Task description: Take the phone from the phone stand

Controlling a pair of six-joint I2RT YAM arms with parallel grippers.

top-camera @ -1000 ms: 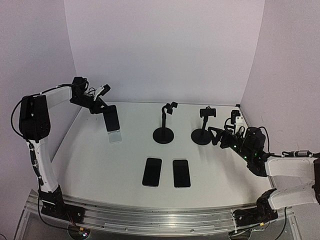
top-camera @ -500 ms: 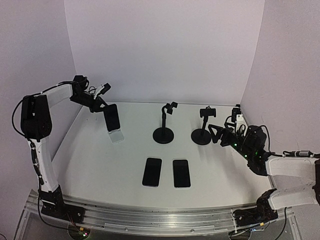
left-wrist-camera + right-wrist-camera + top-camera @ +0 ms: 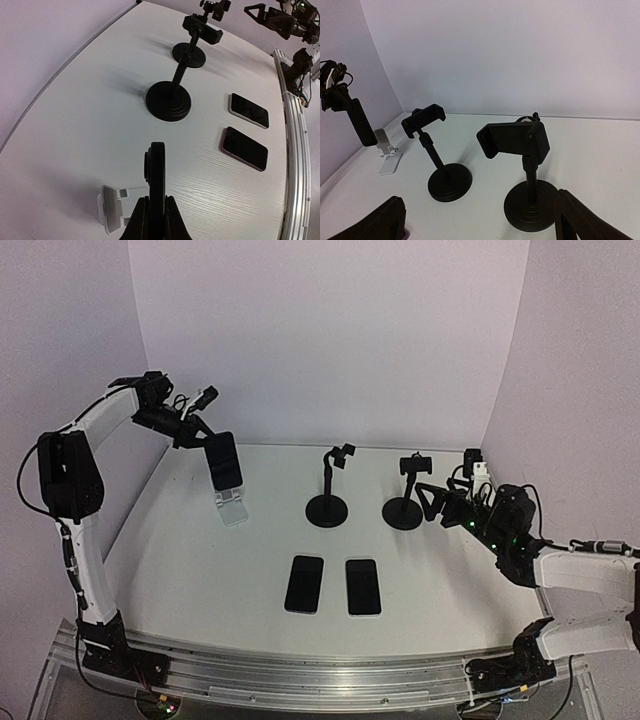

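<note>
The phone (image 3: 225, 460) hangs clear of the white stand. My left gripper should next move back and down and lay it on the bare table beside the flat phones.
A black phone (image 3: 225, 460) hangs tilted in the air just above a small white phone stand (image 3: 232, 508) at the far left of the table. My left gripper (image 3: 211, 440) is shut on the phone's upper end. In the left wrist view the phone (image 3: 157, 175) shows edge-on between my fingers (image 3: 141, 220), with the bare white stand (image 3: 112, 214) below and to its left. From the right wrist the phone (image 3: 360, 122) is seen clear of the stand (image 3: 387, 150). My right gripper (image 3: 432, 502) stands open beside the black stands, holding nothing.
Two black pole stands (image 3: 327, 508) (image 3: 404, 510) with clamp heads stand mid-table; the right one is just ahead of my right gripper (image 3: 480, 200). Two dark phones (image 3: 304, 583) (image 3: 363, 586) lie flat side by side near the front. Walls close in on both sides.
The left gripper has tightened on the phone and raised it off the white stand, which now shows bare beneath. The right arm has barely shifted.
</note>
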